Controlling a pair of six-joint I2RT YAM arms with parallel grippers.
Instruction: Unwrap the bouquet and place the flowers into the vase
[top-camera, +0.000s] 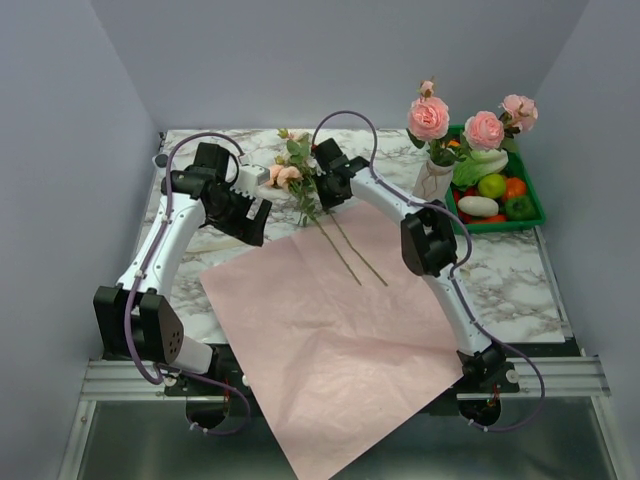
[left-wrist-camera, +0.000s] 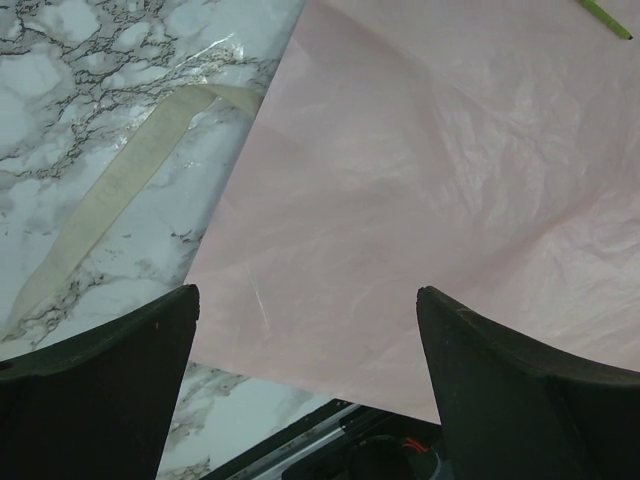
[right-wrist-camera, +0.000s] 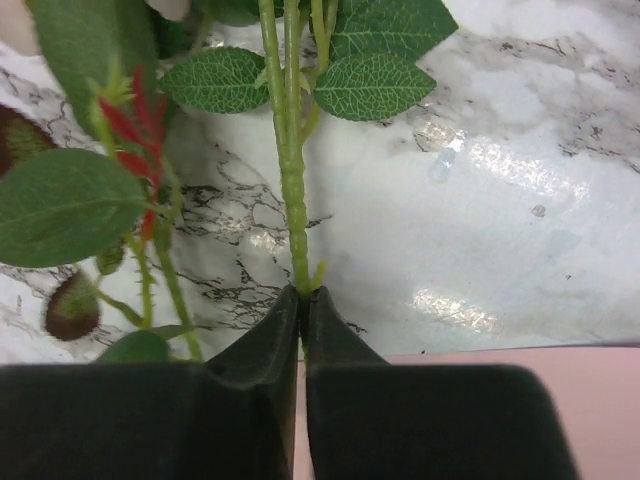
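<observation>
My right gripper rises next and shifts to the right in the top view. The vase stands upright, so it then tilts the stem upright and lowers it into the vase's opening (top-camera: 437, 164).
The bouquet lies unwrapped. Its pink paper sheet (top-camera: 330, 340) is spread flat on the marble table. Loose flowers (top-camera: 290, 172) lie at the sheet's far edge, their long green stems (top-camera: 350, 255) running across it. My right gripper (top-camera: 320, 195) is shut on one green stem (right-wrist-camera: 292, 180) just below its leaves, jaws pinched together at the tips (right-wrist-camera: 301, 295). My left gripper (left-wrist-camera: 308, 300) stands wide open above the paper's left edge (left-wrist-camera: 420, 180), holding nothing. The marbled vase (top-camera: 433, 180) stands at the back right with pink roses (top-camera: 428, 118) in it.
A cream ribbon (left-wrist-camera: 110, 205) lies loose on the marble left of the paper. A green tray (top-camera: 535, 205) of plastic vegetables sits just right of the vase, at the table's right edge. The paper overhangs the table's near edge.
</observation>
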